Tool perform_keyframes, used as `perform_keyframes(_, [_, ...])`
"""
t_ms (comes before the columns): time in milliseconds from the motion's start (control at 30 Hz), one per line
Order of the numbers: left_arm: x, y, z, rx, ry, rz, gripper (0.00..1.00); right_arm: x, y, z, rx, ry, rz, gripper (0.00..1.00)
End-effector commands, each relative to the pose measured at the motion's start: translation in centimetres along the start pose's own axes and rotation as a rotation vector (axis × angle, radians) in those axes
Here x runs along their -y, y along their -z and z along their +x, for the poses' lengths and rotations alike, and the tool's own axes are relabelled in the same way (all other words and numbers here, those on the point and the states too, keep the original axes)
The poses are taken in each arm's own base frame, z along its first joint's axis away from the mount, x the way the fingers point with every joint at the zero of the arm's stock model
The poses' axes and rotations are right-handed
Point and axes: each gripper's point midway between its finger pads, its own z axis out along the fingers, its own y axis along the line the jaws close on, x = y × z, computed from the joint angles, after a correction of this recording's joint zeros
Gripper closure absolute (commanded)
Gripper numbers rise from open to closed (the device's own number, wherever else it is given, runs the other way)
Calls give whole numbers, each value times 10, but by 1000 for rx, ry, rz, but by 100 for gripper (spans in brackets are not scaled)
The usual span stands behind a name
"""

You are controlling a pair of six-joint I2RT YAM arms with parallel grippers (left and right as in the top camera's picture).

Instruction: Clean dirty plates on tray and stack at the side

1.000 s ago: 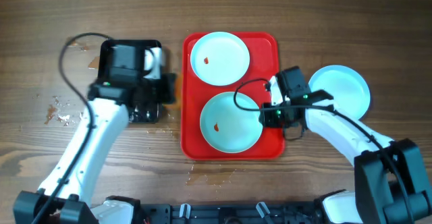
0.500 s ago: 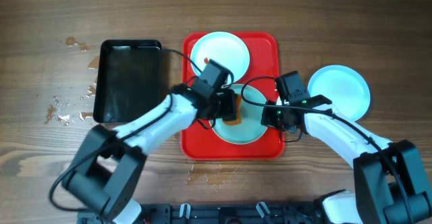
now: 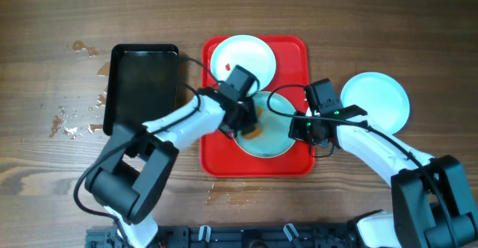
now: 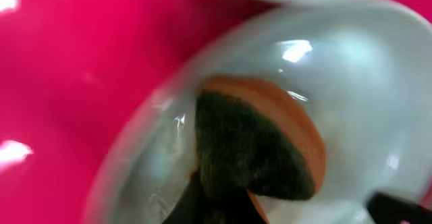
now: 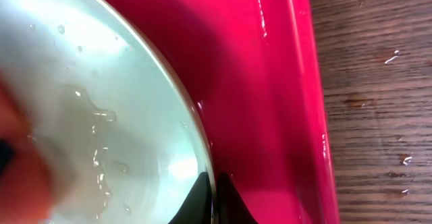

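The black tray's near end (image 3: 142, 112) is empty, so my left gripper should rise from the plate, move left in the overhead view and lower to release the sponge (image 3: 254, 131) there.
Two pale blue-white plates lie on the red tray (image 3: 297, 61). The far plate (image 3: 243, 54) bears a small red smear near its left rim. On the near plate (image 3: 275, 142), my left gripper (image 3: 246, 121) is shut on an orange sponge (image 3: 254, 131) and presses it down. In the left wrist view the sponge's dark scrub side faces the camera and its orange side (image 4: 250, 150) rests on the wet plate (image 4: 364, 82), with the gripper (image 4: 216, 209) at the bottom edge. My right gripper (image 3: 299, 128) is shut on this plate's right rim; its jaws (image 5: 212, 197) pinch the edge of the plate (image 5: 88, 96). A third plate (image 3: 377, 98) sits on the table, right of the tray.
A black rectangular tray (image 3: 144, 87) lies left of the red tray. Water drops and crumbs mark the wood (image 3: 71, 125) at far left. Bare wood table (image 5: 378, 82) shows beyond the red tray's right rim (image 5: 307, 102).
My left arm swung from the black tray over to the near plate, carrying the sponge onto it. My right gripper stayed at the plate's rim.
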Motion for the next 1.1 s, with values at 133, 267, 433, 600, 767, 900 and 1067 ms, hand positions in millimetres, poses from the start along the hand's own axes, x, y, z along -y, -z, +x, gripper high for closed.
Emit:
perform_keyframes(133, [-87, 8, -37, 143, -176, -409, 96, 10, 0, 2, 2, -35, 50, 96])
perform_keyframes(267, [-65, 48, -54, 252, -140, -327, 96, 17, 0, 5, -6, -40, 84, 96])
perform_keyframes(433, [-63, 106, -65, 346, -94, -268, 96, 19, 1, 7, -9, -40, 95, 96])
perform_keyframes(600, [-86, 168, -72, 435, -1, -238, 96, 19, 5, -5, 29, 80, 119, 96])
perform_keyframes(767, [-71, 171, -64, 367, -118, -103, 96, 17, 6, -9, 38, 102, 114, 96])
perform_keyframes(900, [-137, 189, -82, 435, 28, -325, 96, 14, 21, -24, 89, 203, 147, 96])
perform_keyframes(1067, [-214, 206, -102, 464, 249, -397, 96, -8, 93, -59, 381, 368, 268, 96])
